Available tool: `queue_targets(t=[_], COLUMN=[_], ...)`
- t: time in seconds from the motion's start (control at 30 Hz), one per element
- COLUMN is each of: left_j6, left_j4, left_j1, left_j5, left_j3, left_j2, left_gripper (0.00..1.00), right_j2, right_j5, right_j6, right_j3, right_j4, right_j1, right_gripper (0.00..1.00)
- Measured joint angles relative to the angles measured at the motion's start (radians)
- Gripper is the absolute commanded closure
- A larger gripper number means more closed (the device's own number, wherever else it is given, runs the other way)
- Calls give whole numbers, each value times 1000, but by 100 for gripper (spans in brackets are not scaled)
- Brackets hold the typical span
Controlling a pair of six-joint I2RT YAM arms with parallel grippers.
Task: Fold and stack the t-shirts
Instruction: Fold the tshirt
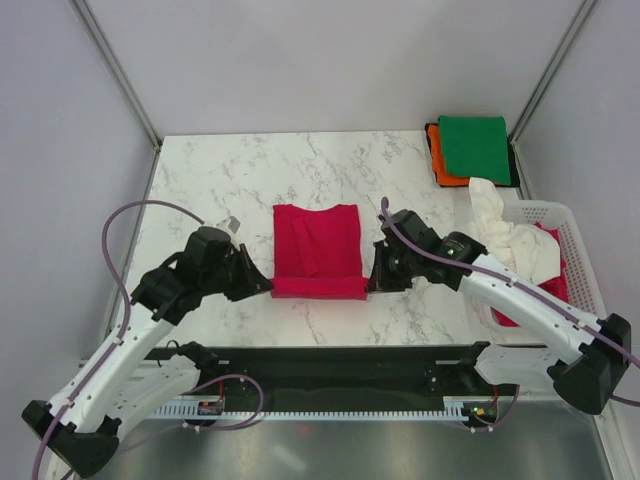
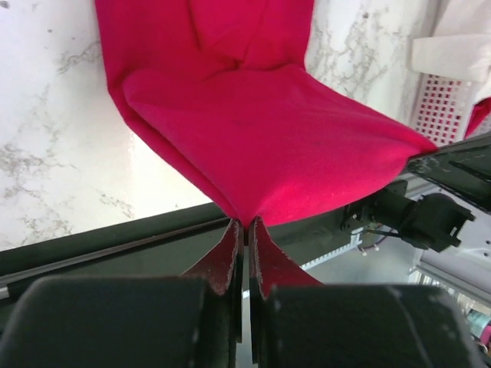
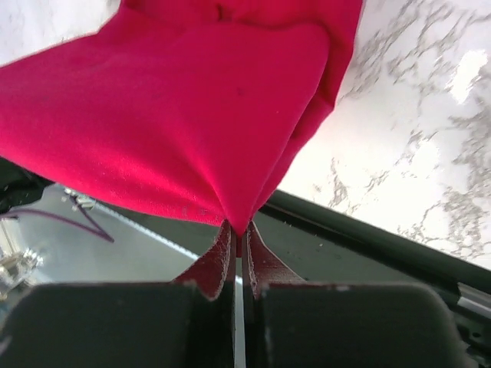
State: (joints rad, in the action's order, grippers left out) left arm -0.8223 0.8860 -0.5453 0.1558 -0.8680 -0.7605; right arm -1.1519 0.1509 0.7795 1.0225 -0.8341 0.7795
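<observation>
The t-shirt's near corner goes outward in my right gripper next and is released over the crimson-red t-shirt's far edge (image 1: 350,209), since that edge lies outward of my gripper.
A crimson-red t-shirt (image 1: 317,250) lies partly folded in the middle of the marble table. My left gripper (image 1: 268,287) is shut on its near left corner (image 2: 244,215) and holds it lifted. My right gripper (image 1: 371,285) is shut on its near right corner (image 3: 239,222), also lifted. The cloth stretches between the two grippers. A folded green t-shirt (image 1: 474,148) lies on a folded orange t-shirt (image 1: 441,160) at the far right corner. A white t-shirt (image 1: 508,235) and another red t-shirt (image 1: 553,285) sit in the basket.
A white slotted plastic basket (image 1: 575,240) stands at the right edge of the table; it also shows in the left wrist view (image 2: 443,107). A black rail (image 1: 320,360) runs along the table's near edge. Enclosure walls surround the table.
</observation>
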Motion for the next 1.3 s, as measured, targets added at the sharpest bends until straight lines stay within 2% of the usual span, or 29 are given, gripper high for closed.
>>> queue_targets(t=[0.17, 0.37, 0.5, 0.77, 1.17, 1.2, 1.23, 1.3], left_j6=[31, 91, 124, 180, 235, 240, 246, 266], left_j4=[24, 12, -14, -57, -112, -112, -109, -108], left_j1=[1, 35, 85, 195, 295, 303, 312, 338], left_j5=[-56, -80, -71, -18, 39, 41, 47, 63], left_j3=[-91, -228, -289, -361, -534, -559, -592, -681], left_j2=[-137, -306, -395, -562, -869, -901, -945, -1055], left_gripper=[98, 98, 98, 98, 98, 95, 89, 68], right_j2=[-129, -267, -350, -528, -800, -841, -888, -989], right_j5=[-63, -74, -67, -36, -3, 1, 5, 9], right_j6=[-46, -137, -202, -298, -365, -365, -365, -359], right_j3=[121, 263, 368, 491, 758, 798, 846, 961], right_j4=[-48, -79, -82, -85, -101, -113, -117, -129], right_j1=[-24, -138, -199, -245, -324, -329, -334, -345], right_gripper=[100, 100, 100, 100, 100, 96, 78, 46])
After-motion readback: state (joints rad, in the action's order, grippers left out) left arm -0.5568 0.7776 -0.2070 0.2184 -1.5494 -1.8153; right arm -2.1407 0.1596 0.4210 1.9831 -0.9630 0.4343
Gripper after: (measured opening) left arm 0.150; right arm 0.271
